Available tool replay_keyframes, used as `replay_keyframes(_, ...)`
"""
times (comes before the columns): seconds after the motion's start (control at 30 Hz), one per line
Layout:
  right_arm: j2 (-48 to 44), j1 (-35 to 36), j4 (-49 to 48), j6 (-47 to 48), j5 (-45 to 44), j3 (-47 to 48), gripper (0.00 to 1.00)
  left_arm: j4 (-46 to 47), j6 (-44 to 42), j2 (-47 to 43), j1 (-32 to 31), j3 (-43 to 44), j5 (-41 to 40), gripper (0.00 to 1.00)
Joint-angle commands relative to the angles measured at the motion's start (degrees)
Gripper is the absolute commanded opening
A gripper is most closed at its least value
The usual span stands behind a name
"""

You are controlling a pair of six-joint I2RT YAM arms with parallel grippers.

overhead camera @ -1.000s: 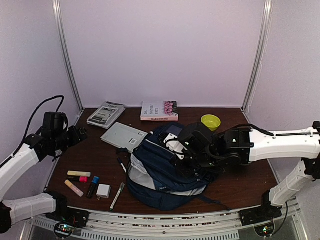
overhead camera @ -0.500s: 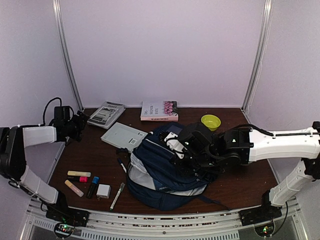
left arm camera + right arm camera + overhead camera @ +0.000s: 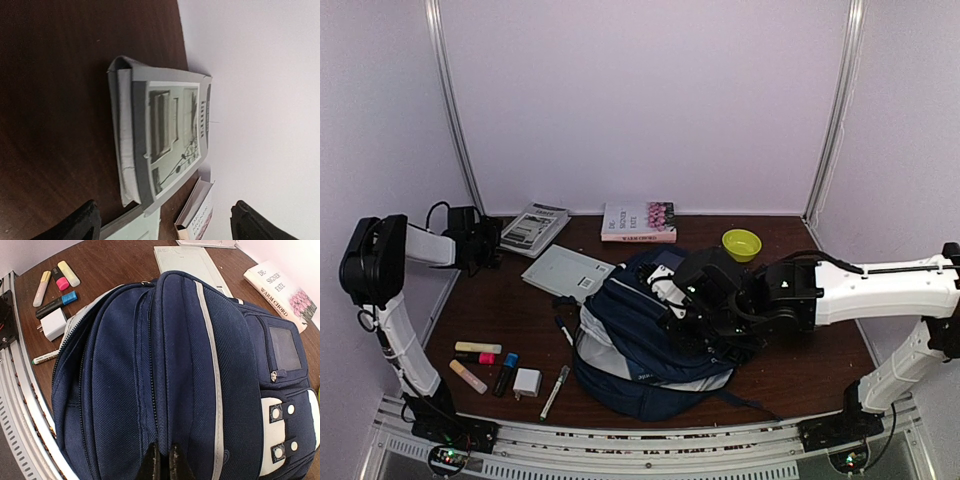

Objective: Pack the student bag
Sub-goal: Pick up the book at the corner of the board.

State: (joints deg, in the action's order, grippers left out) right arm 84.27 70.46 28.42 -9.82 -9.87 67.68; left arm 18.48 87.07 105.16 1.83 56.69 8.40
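Note:
Next, my left gripper moves toward the grey booklet (image 3: 532, 228), to the right in the top view, to get its spread fingers around the booklet's spine, narrower than their gap.
The student bag (image 3: 640, 350), navy with white trim, lies in the middle of the table; it fills the right wrist view (image 3: 180, 365). My right gripper (image 3: 685, 315) rests on top of it. Its fingertips (image 3: 161, 456) are shut, pinching a fold of the bag's fabric beside a zipper line. My left gripper (image 3: 485, 243) is at the back left, open and empty, facing a grey booklet (image 3: 532, 228). In the left wrist view the booklet (image 3: 160, 135) lies flat just ahead of the spread gripper (image 3: 167, 217).
A pink-flower book (image 3: 639, 222) and a yellow bowl (image 3: 741, 243) sit at the back. A flat grey notebook (image 3: 567, 272) lies left of the bag. Highlighters (image 3: 478, 348), a blue marker (image 3: 506, 373), a white charger (image 3: 527, 381) and a white pen (image 3: 555, 391) lie at the front left.
My left arm has swung away toward the back left, bringing its gripper up to the grey booklet. The right gripper has stayed on the bag.

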Motion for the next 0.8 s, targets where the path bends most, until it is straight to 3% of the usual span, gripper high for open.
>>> replay_keyframes(0.0,0.1,0.1,-4.5,-0.3,-1.7,-0.5,0.0,0.6,0.9,3.3,0.4,5.1,1.0,0.92)
replay_keyframes(0.27,0.6,-0.5,-5.9,0.0,-1.7,-1.4,0.0,-10.1,-1.7,4.6,0.4,9.6,-1.2,0.92)
replay_keyframes(0.77,1.7,-1.7,-7.0,0.5,-0.8,-1.9,0.0,-4.7,2.0,15.1,0.4,15.3,3.6,0.85)
